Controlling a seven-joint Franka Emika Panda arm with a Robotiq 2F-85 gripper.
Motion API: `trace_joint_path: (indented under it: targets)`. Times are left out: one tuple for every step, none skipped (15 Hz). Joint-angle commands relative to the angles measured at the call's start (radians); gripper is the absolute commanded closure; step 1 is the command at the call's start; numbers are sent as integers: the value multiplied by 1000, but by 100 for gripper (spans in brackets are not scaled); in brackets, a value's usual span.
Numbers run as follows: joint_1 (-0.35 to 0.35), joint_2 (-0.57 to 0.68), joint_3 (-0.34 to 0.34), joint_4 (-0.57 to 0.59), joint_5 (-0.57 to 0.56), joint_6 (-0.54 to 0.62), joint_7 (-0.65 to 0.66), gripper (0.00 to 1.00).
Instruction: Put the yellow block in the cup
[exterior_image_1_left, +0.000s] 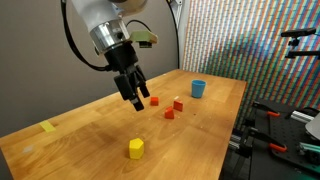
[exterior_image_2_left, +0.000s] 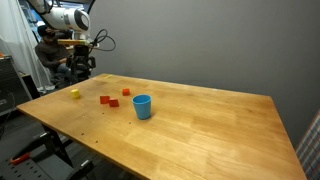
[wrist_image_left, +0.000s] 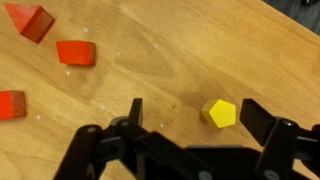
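Note:
The robot's gripper should next move down and a little to the right in the wrist view, around the yellow block (exterior_image_1_left: 136, 148) (wrist_image_left: 219, 113), because the block is below it and closer to one open finger.
The yellow block (exterior_image_1_left: 136, 148) lies on the wooden table near its front; it also shows in an exterior view (exterior_image_2_left: 75, 94) and in the wrist view (wrist_image_left: 220, 113), between my fingers and nearer one of them. My gripper (exterior_image_1_left: 135, 97) hangs open and empty above the table, well above the block; the wrist view shows its fingers (wrist_image_left: 200, 115) spread wide. In an exterior view (exterior_image_2_left: 82, 66) the gripper is at the table's far left. The blue cup (exterior_image_1_left: 198, 88) stands upright toward the far end of the table, and it also shows in an exterior view (exterior_image_2_left: 142, 106).
Three small red blocks (exterior_image_1_left: 168, 106) lie between the yellow block and the cup, also in the wrist view (wrist_image_left: 75, 52). A flat yellow scrap (exterior_image_1_left: 48, 127) lies near the table's left edge. A patterned curtain (exterior_image_1_left: 250, 40) hangs behind, and equipment (exterior_image_1_left: 285, 125) stands beside the table.

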Motion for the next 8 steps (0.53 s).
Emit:
trace_joint_path:
  targets:
    - [8, -37, 6, -75, 2, 120, -12, 0]
    - [4, -34, 14, -92, 13, 148, -21, 0]
    - [2, -34, 20, -112, 18, 174, -30, 0]
    - [-2, -32, 29, -133, 29, 200, -40, 0]
    - [-5, -29, 35, -150, 36, 219, -46, 0]
    - [-7, -29, 39, -176, 46, 248, -50, 0]
    - [-4, -25, 42, -190, 47, 269, -54, 0]
    - [-5, -20, 45, -205, 51, 294, -61, 0]
